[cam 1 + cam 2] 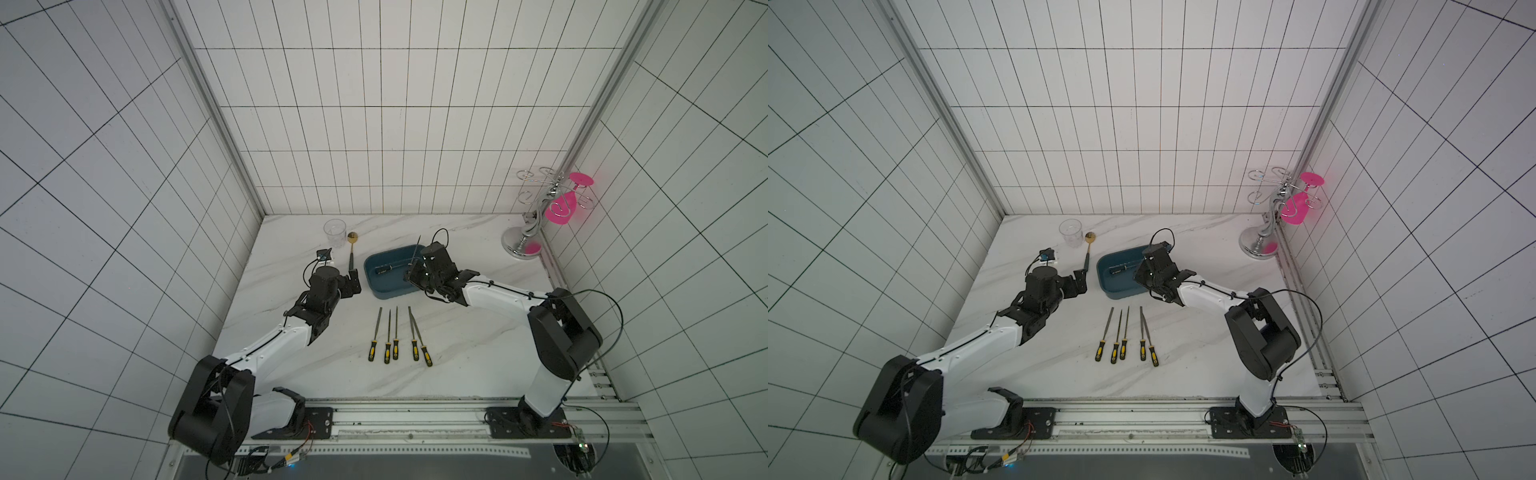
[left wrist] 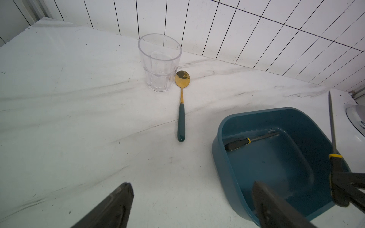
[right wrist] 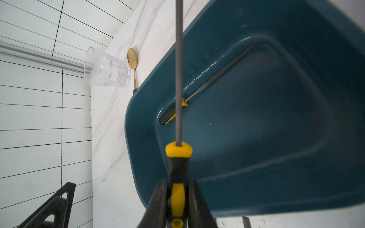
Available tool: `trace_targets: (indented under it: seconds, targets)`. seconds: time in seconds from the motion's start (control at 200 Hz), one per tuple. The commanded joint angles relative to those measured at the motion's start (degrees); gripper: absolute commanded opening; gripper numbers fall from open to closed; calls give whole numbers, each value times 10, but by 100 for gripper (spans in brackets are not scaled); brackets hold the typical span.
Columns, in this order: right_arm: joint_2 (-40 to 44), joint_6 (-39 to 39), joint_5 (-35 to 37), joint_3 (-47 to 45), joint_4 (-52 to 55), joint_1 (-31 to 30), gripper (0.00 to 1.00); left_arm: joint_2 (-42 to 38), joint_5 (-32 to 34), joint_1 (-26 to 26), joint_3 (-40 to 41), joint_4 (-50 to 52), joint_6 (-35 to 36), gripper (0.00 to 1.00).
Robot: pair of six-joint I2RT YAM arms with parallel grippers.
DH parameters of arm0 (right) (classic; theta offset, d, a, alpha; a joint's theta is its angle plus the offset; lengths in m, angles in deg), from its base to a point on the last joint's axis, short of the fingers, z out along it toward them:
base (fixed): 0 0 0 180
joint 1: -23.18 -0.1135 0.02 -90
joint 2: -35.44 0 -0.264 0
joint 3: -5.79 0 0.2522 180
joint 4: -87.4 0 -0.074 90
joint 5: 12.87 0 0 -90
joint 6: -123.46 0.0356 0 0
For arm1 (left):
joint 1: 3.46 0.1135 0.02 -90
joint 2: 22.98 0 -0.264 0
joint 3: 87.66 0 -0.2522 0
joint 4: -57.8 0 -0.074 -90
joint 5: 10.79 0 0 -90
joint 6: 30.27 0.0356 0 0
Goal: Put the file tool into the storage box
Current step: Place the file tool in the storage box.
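Observation:
My right gripper needs to move farther in over the storage box (image 1: 386,291) next and go down toward the part of its bare bottom beside the lying file's handle to let go, because that part is empty.
The storage box (image 1: 386,291) is a dark teal tub at the table's middle back, also seen in the wrist views (image 2: 227,177) (image 3: 276,118). One file (image 1: 388,268) (image 3: 207,83) lies inside it along the far wall. My right gripper (image 3: 177,183) is shut on the black-and-yellow handle of another file tool (image 3: 179,79). It holds the file over the box's right end, with the grey blade (image 1: 417,249) pointing up and away. My left gripper (image 2: 192,184) is open and holds nothing. It hangs just left of the box (image 1: 1121,291).
Several more files (image 1: 399,336) lie in a row on the marble table in front of the box. A clear glass (image 1: 335,232) and a gold spoon (image 1: 352,249) with a teal handle sit at the back left. A chrome rack (image 1: 536,216) holding a pink glass stands at the back right.

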Motion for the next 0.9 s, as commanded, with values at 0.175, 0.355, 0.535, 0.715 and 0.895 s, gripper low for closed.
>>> trace_targets:
  seconds: [0.175, 0.355, 0.535, 0.715, 0.895]
  targets:
    - [-47, 76, 3, 36, -78, -14, 0, -7, -9, 0, 7, -14, -5, 98]
    - [-85, 87, -23, 61, -101, -24, 23, -8, -7, 0, 8, -14, -6, 98]
    - [-100, 104, -32, 75, -112, -29, 57, -13, -2, 0, 10, -14, -6, 98]
    - [-89, 95, -34, 84, -105, -32, 62, -16, 0, 0, 11, -14, -6, 98]
    - [-55, 44, -28, 112, -59, -32, 62, -12, 1, 0, 11, -16, -7, 98]
